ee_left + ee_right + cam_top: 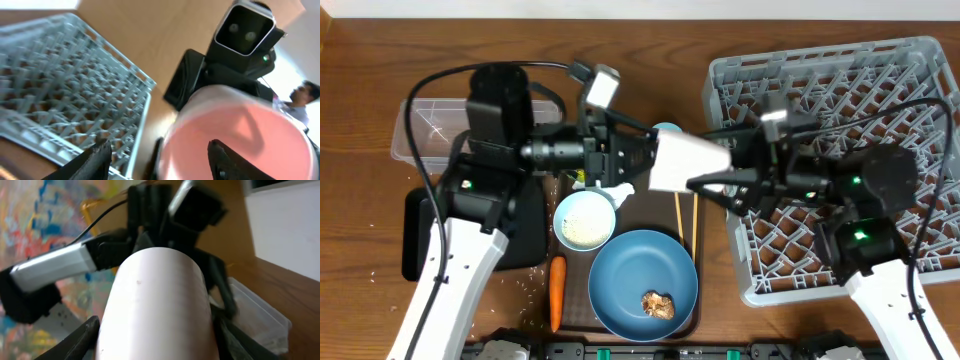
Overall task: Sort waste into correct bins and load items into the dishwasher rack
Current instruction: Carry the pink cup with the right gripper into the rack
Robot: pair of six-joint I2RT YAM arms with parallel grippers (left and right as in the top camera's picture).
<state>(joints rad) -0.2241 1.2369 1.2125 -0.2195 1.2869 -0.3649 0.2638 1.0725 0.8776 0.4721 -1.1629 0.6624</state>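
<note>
I will swing my right gripper to the right in the overhead view next and down onto the side of the grey rack farthest from the bowls, because the slots there are empty.
The pink cup [688, 162] hangs on its side in mid-air between both grippers, mouth toward the left. My right gripper [718, 172] is shut on its sides; in the right wrist view the cup [155, 305] fills the gap between the fingers [157, 325]. My left gripper [632, 160] is open at the cup's mouth. In the left wrist view one finger is inside the cup [240, 125], the other outside, neither pressing the wall [160, 146]. The grey rack [920, 80] is on the right.
Below are a white bowl [585, 220] with rice, a blue bowl [630, 270] holding a brown lump [658, 304], chopsticks [686, 222], a carrot [557, 292] and white tissue [620, 190]. A light-blue cup [667, 129] is mostly hidden. The clear box [425, 130] and black tray [525, 235] lie left.
</note>
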